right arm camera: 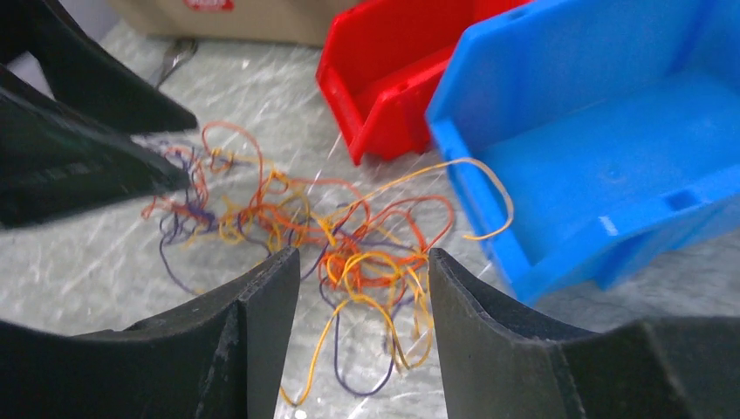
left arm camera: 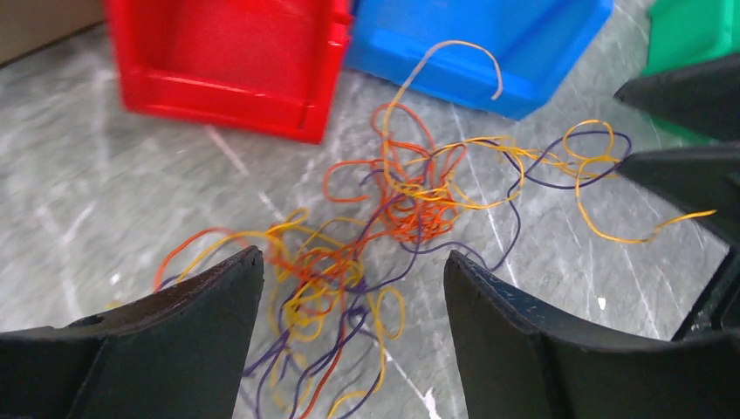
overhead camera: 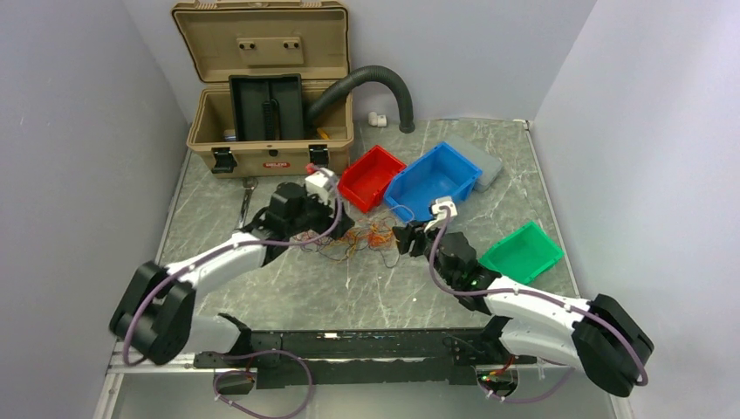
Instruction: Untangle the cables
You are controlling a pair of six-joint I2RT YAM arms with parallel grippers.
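Observation:
I will lower my left gripper next and move it to the right in the top view onto that pile of orange wires, because the orange wires bunch thickly beyond my open fingers.
The cables are a loose tangle of thin orange, yellow and dark purple wires on the marble table, in front of the red bin. The tangle shows in the left wrist view and in the right wrist view. My left gripper is open at the tangle's left end, its jaws apart over several loops. My right gripper is open at the tangle's right end, with loose loops between its jaws. Neither holds a wire.
A red bin, a blue bin and a green bin stand behind and to the right. A tan toolbox with a black ribbed hose stands at the back left. One yellow wire end arches against the blue bin.

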